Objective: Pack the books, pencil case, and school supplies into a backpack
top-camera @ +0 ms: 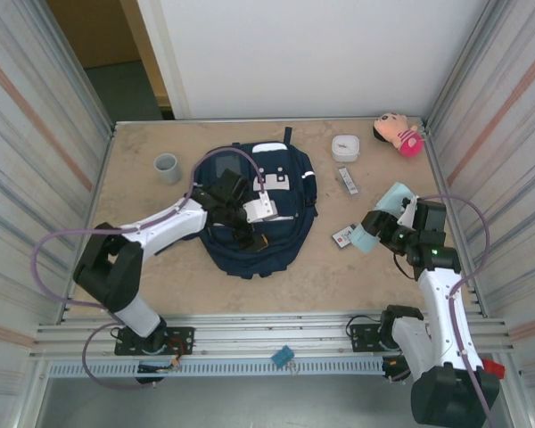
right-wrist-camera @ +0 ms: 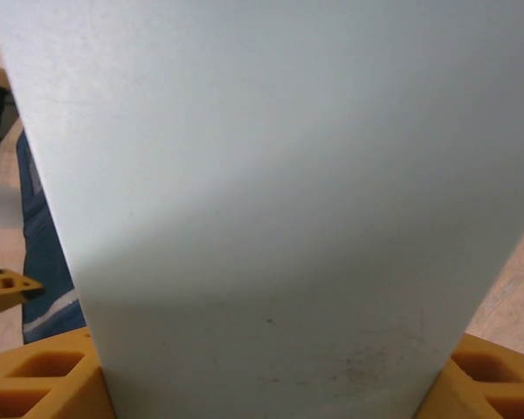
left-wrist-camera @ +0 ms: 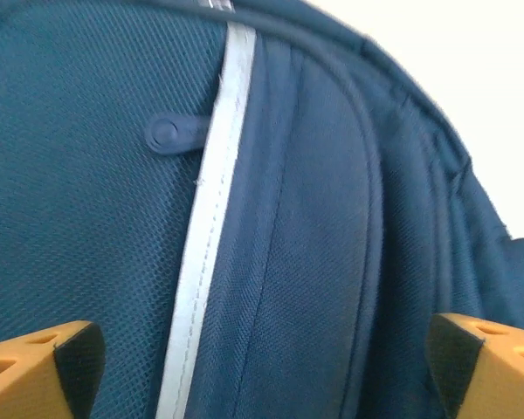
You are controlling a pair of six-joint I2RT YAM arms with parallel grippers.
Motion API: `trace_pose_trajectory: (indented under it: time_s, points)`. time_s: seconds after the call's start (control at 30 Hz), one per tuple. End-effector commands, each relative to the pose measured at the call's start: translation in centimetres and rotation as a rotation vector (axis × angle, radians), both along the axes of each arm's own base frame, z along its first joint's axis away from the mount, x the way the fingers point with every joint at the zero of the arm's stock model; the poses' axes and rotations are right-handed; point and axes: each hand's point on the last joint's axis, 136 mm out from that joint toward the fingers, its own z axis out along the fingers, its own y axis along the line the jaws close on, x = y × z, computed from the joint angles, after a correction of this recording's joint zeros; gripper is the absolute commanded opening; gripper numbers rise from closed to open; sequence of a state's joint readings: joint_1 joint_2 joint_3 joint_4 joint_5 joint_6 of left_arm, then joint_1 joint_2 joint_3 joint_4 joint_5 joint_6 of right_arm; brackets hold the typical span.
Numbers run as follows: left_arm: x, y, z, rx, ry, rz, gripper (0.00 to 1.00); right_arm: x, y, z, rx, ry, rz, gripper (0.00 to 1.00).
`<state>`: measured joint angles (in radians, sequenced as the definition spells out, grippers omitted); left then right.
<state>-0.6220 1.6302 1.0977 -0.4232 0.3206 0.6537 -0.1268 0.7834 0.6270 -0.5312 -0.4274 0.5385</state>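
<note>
I'll next lower my left gripper onto the white zip line (left-wrist-camera: 211, 218) and the backpack's piped rim, then close on that rim.
The navy backpack (top-camera: 281, 183) lies flat in the middle of the table. My left gripper (top-camera: 249, 235) hovers over its lower half, open. In the left wrist view the fingertips (left-wrist-camera: 63, 360) stand wide apart over the navy backpack fabric (left-wrist-camera: 314, 262) and a white zip line (left-wrist-camera: 211, 218), holding nothing. My right gripper (top-camera: 381, 226) is to the right of the bag, shut on the pale teal pencil case (top-camera: 385, 207). The pencil case (right-wrist-camera: 271, 175) spans the gap between both orange fingers. A white packet (top-camera: 342, 236) and a narrow grey-white bar (top-camera: 348, 180) lie between bag and right arm. The books are out of view.
A grey cup (top-camera: 167, 167) stands at the back left. A white rounded box (top-camera: 345, 147) and a pink plush toy (top-camera: 398, 134) sit at the back right. Striped curtains close in both sides. A small blue item (top-camera: 282, 357) rests on the front rail.
</note>
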Motion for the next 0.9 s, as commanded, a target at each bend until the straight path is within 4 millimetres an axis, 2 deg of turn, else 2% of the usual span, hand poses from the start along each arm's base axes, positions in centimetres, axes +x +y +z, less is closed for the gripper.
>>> trace_pose_trajectory:
  time_s: [0.0, 0.13, 0.27, 0.33, 0.4, 0.53, 0.6, 0.7, 0.87]
  points:
    - [1.0, -0.4, 0.5, 0.017, -0.055, -0.063, 0.96, 0.0, 0.4, 0.4, 0.028, -0.025, 0.013, 0.55]
    - [1.5, -0.4, -0.6, 0.037, -0.054, -0.052, 0.94, 0.2, 0.5, 0.3, 0.032, -0.026, 0.016, 0.55]
    - [3.7, 0.0, -1.3, 0.096, -0.137, 0.037, 0.79, 0.4, 0.6, 0.7, 0.036, -0.037, 0.022, 0.54]
    - [4.2, -0.1, -1.3, 0.098, -0.173, 0.056, 0.65, 0.5, 0.7, 0.8, 0.034, -0.043, 0.024, 0.54]
    - [4.5, -0.4, -0.8, 0.075, -0.201, 0.063, 0.43, 0.6, 0.8, 0.9, 0.035, -0.051, 0.028, 0.53]
    - [3.9, -1.3, 2.3, -0.01, -0.212, 0.08, 0.11, 0.5, 1.3, 1.3, 0.041, -0.074, 0.061, 0.53]
    - [3.3, -1.6, 4.3, -0.056, -0.205, 0.1, 0.01, 0.4, 1.8, 1.4, 0.046, -0.081, 0.093, 0.53]
    - [1.8, -2.2, 7.6, -0.124, -0.184, 0.116, 0.0, 0.1, 3.0, 1.7, 0.067, -0.087, 0.155, 0.53]
    - [-0.5, -4.2, 13.7, -0.266, -0.196, 0.117, 0.0, -0.3, 5.5, 2.4, 0.129, -0.071, 0.247, 0.53]
